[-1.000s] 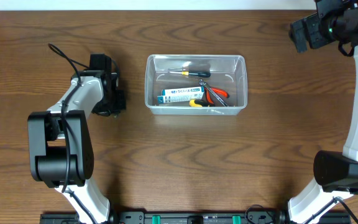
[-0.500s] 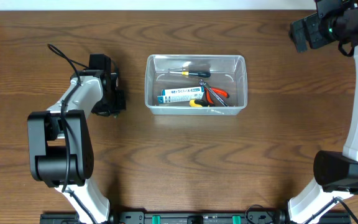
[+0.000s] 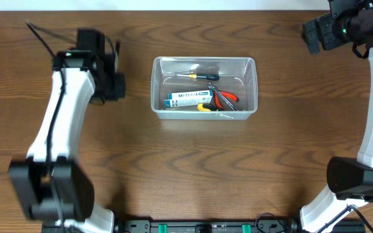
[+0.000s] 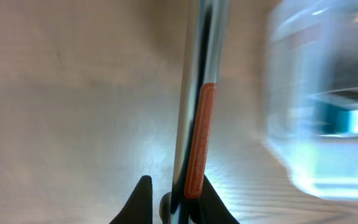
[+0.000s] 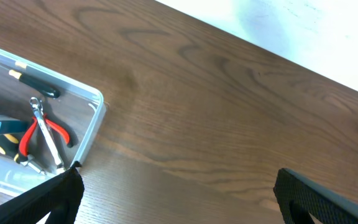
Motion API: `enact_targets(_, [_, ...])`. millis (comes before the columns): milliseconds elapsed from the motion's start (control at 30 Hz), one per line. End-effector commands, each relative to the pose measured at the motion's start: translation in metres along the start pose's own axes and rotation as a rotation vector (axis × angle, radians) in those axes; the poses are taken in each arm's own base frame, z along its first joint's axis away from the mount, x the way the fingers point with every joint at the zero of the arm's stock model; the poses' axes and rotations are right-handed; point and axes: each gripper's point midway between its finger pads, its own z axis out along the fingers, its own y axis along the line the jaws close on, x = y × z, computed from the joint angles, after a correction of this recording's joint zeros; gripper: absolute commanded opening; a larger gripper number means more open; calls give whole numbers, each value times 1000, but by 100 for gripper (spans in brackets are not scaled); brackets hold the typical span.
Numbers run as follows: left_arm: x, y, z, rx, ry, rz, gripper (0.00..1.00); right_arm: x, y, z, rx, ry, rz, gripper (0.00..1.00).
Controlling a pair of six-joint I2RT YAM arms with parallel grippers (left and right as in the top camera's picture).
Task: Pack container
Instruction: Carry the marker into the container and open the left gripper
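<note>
I need to swing my left gripper over the blue-and-white box [image 3: 186,98] first, turning the chrome tool lengthwise, and then lower the tool to get it inside the tub.
The container [image 3: 251,65], a clear plastic tub, stands mid-table and shows blurred at the right of the left wrist view [image 4: 316,106]. In it lie a black-handled screwdriver [image 3: 199,76], red pliers [image 3: 226,97], a blue-and-white box [image 3: 186,98] and a yellow-handled tool [image 3: 204,107]. Left of the tub, my left gripper [image 3: 113,84] is shut on a chrome tool with an orange strip [image 4: 194,143], which runs up through the left wrist view between the fingers [image 4: 143,199]. My right gripper [image 3: 315,35] hangs open at the far right corner, with the tub's corner [image 5: 98,99] to its left.
The dark wooden table [image 3: 193,168] spreads around the tub. The left arm's black cable [image 3: 37,32] loops out at the back left. The table's pale far edge [image 5: 303,31] crosses the top of the right wrist view.
My left arm has swung up and back, away from the table, with the chrome tool still gripped. The right arm and the tub's contents have not moved.
</note>
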Motion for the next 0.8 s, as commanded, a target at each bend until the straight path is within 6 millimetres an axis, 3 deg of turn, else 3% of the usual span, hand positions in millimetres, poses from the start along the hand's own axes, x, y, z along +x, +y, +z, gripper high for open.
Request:
enact_targets(0, [-15, -41, -42, 42, -126, 294, 6, 0, 0, 2, -7, 1, 14, 99])
enact_targets(133, [-14, -97, -54, 76, -196, 665, 6, 0, 0, 2, -7, 1, 14, 99])
enact_targets(267, [-5, -162, -49, 174, -256, 1070, 6, 1, 0, 2, -7, 2, 15, 99])
enact_targets(333, [-3, -182, -42, 180, -280, 1242, 6, 1, 0, 2, -8, 3, 15, 99])
enact_targets(400, [-6, -195, -30, 181, -298, 1344, 6, 1, 0, 2, -8, 4, 15, 99])
enact_targets(533, [-18, -210, 6, 187, -294, 1364, 6, 1, 0, 2, -9, 5, 15, 99])
enact_targets(767, [-20, -203, 78, 200, -186, 1337, 6, 2, 1, 2, -10, 9, 15, 99])
